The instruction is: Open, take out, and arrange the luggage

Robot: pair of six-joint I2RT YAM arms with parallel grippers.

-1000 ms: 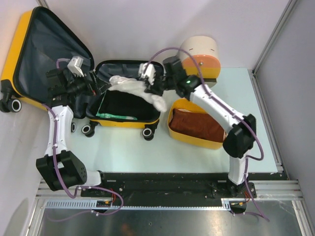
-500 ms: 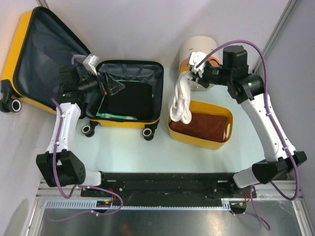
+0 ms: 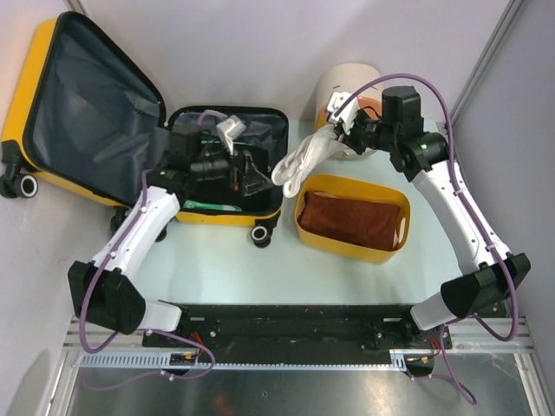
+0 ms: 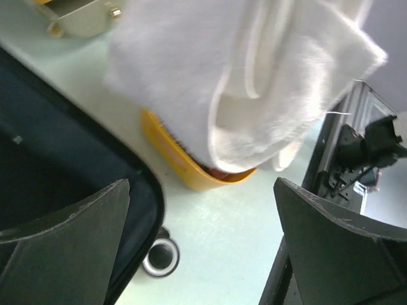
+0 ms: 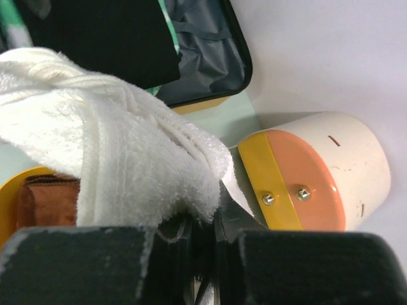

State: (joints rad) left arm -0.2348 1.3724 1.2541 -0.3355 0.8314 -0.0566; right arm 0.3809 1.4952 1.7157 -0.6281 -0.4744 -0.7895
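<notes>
The white towel (image 3: pixel 303 158) still hangs beyond the yellow bin's rim, so my right gripper should next pull back and down over the brown towel (image 3: pixel 366 223) and let it go there.
The luggage (image 3: pixel 52 78), a large yellow suitcase with dark lining, stands open at the far left. Its lower half lies open beside the raised half, with black and green clothes (image 3: pixel 208 198) inside. My left gripper (image 3: pixel 253 170) hovers open over this lower half, holding nothing. In the left wrist view its fingers (image 4: pixel 63 235) frame the table and a case wheel (image 4: pixel 159 255). My right gripper (image 3: pixel 340 130) is shut on a white towel (image 3: pixel 303 158). The towel (image 5: pixel 95 159) hangs just past the back left corner of the yellow bin (image 3: pixel 347 251).
A brown towel (image 3: pixel 349 217) lies in the yellow bin. A cream-and-orange cabinet (image 3: pixel 347 82) stands behind the bin, close to my right gripper, and shows as the cabinet (image 5: pixel 318 171) in the right wrist view. Walls close in at the left, back and right.
My right gripper carried the white towel from the suitcase's lower half over to the bin. My left arm swung right from the suitcase's raised half to above its lower half, staying open.
</notes>
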